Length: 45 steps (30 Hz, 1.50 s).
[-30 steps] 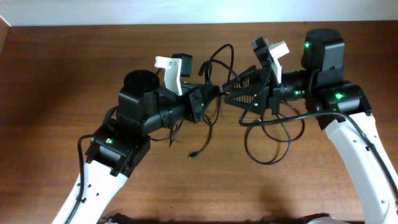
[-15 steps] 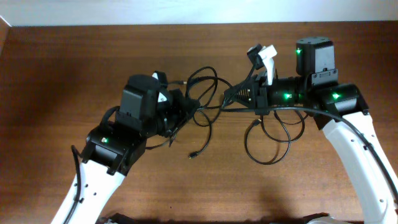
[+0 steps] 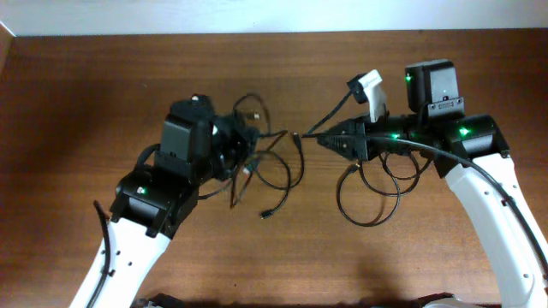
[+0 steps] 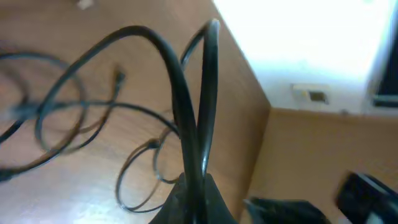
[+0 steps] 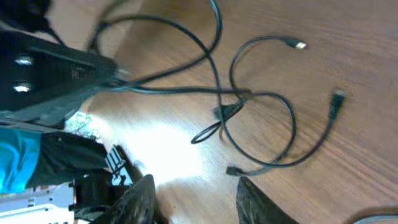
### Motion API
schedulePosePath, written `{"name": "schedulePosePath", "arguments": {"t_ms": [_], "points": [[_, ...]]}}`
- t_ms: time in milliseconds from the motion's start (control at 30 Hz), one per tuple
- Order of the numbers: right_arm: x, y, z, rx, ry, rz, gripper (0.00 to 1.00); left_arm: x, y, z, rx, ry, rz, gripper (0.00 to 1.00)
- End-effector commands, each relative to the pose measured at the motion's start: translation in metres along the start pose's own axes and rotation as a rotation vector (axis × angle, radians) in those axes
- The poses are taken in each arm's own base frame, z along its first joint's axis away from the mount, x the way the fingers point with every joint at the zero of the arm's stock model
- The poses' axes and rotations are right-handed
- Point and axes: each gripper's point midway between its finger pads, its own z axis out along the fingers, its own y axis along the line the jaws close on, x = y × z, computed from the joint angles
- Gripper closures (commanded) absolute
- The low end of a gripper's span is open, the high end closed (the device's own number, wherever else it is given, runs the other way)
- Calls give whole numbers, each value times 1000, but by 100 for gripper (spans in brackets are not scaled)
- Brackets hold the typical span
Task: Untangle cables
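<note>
I will carry the doubled piece of black cable to the right of my left gripper in the overhead view and release it there, where loops of black cable already lie on the wood between the arms.
Thin black cables (image 3: 272,164) lie tangled in loops on the wooden table (image 3: 77,103) between my arms. My left gripper (image 3: 238,139) is shut on a doubled strand of black cable (image 4: 180,81), which rises out of the jaws (image 4: 196,190) in the left wrist view. My right gripper (image 3: 317,139) points left at the tangle and is open. In the right wrist view its fingers (image 5: 193,186) are apart with bare wood between them, and the cables (image 5: 217,93) lie beyond the tips. Another cable loop (image 3: 370,204) lies under the right arm.
Loose plug ends lie on the wood in the right wrist view (image 5: 300,45) (image 5: 337,97), and one small plug sits in front of the tangle (image 3: 267,213). The table's far edge meets a white wall (image 3: 257,13).
The left gripper has pulled back to the left with its cable. The right gripper has moved lower, and the raised strands between the arms have swung left with the left gripper.
</note>
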Motion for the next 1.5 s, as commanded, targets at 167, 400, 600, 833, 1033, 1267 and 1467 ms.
{"name": "schedulePosePath", "arguments": {"t_ms": [167,400,600,833,1033,1267,1467], "points": [[-2,-3,-5,39,-17,-2,55,32,-38,-8,232,157,476,100],[-6,-3,-5,39,-29,-15,55,83,-54,-32,507,372,845,100],[-10,-1,-5,33,-43,-29,55,93,-56,-39,556,423,842,100],[-7,-75,-24,469,-93,203,55,96,-57,-42,576,444,839,59],[8,-98,-39,634,-69,256,49,98,-60,-45,601,455,845,48],[27,-86,-31,559,66,115,26,46,3,-6,121,235,786,1],[36,-106,-13,562,135,155,23,-18,83,-17,-417,-11,709,1]]}}
